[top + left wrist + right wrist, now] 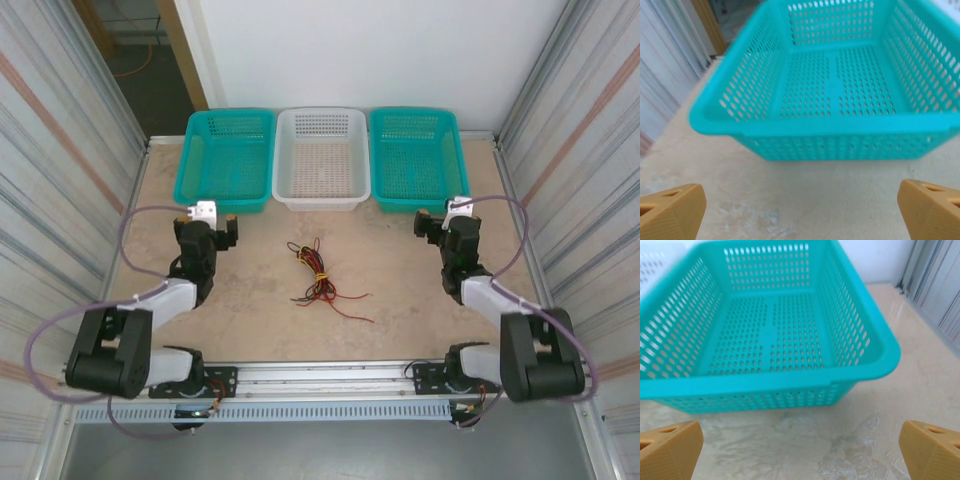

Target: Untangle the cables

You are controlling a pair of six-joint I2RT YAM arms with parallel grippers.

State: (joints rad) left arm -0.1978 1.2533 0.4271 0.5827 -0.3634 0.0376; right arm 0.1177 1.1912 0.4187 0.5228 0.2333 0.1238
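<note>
Next, my right gripper should swing toward the cables, turning from the teal basket, and lower onto the yellow wire at mid-bundle (321, 277), since that wire wraps the others.
The cables (318, 277) lie in a tangled bundle of thin red, black and pale yellow wires on the table's middle, loose ends trailing toward the front right. My left gripper (205, 226) hovers to their left, open, nothing between its orange fingertips (672, 210). It faces the left teal basket (825, 125). To the right of the cables my right gripper (436, 222) stands open too, its fingertips (670, 447) empty, facing the right teal basket (765, 385). Both grippers are well apart from the cables.
Three baskets line the back edge: teal (226, 160), white (321, 160), teal (415, 160), all empty. Corrugated walls (60, 170) close in both sides. The beige table (270, 330) runs to a metal rail at the front.
</note>
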